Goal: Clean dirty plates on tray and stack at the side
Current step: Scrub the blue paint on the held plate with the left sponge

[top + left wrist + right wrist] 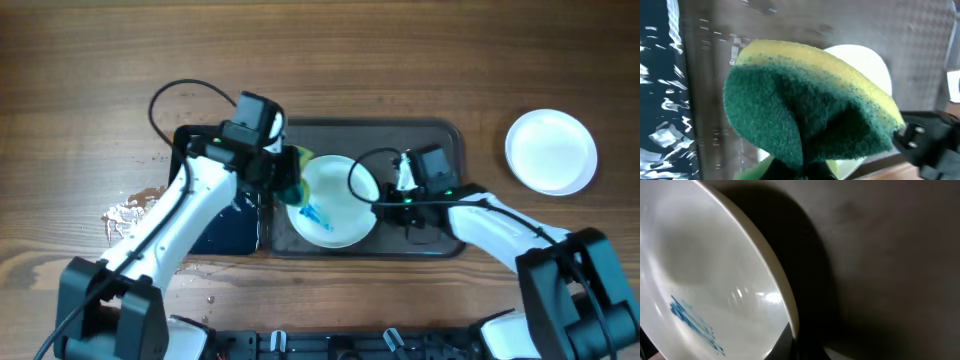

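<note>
I will wipe the blue smear [316, 213], then carry the sponge to the black basin [228, 222], which lies left of my left gripper in the overhead view, and release it.
A white plate [335, 200] with a blue smear [316, 213] lies on the dark grey tray [440, 135]. My right gripper [385, 197] is shut on the plate's right rim; the right wrist view shows the plate [705, 280], tilted, with the blue smear [692, 322] and the rim between the fingers [800, 340]. My left gripper [283, 180] is shut on a green and yellow sponge [296, 172] at the plate's left edge. In the left wrist view the sponge [805, 110] fills the frame, the plate [860, 62] behind it. Another white plate lies at the right on the table.
A black basin [228, 228] with water sits left of the tray, under my left arm. Spilled water lies on the wooden table at the left. Cables loop over both arms.
</note>
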Robot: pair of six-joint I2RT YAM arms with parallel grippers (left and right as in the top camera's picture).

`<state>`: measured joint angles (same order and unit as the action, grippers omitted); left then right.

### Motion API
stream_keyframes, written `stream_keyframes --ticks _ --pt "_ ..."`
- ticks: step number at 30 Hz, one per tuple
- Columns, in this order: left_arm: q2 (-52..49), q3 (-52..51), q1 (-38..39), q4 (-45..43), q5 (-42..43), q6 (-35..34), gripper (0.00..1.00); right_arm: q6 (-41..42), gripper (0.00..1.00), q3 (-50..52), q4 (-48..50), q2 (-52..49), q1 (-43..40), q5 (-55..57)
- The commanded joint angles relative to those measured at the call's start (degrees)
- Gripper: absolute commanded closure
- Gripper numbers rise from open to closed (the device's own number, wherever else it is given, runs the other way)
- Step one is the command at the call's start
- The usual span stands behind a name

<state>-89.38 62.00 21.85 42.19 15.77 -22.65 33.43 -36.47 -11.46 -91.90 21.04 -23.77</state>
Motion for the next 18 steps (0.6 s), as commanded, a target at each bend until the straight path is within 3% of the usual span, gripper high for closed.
stream_keyframes --ticks 1,8,13,18 --pt "-0.5 0.7 3.8 -1.8 1.4 -1.6 0.96 3.2 0.96 2.6 -0.3 -2.7 2.1 4.9" --pt "-15.8 0.7 9.2 -5.8 1.4 -0.1 0.96 3.2 0.95 2.7 -0.1 -2.7 2.0 4.8" --pt "-18.6 0.7 13.8 -4.3 2.2 1.1 0.96 3.2 0.96 2.7 -0.4 -2.7 2.0 4.8" --pt "-18.6 0.7 13.2 11.1 -29.3 -10.6 0.96 3.3 0.96 2.7 -1.8 -2.7 2.0 5.4"
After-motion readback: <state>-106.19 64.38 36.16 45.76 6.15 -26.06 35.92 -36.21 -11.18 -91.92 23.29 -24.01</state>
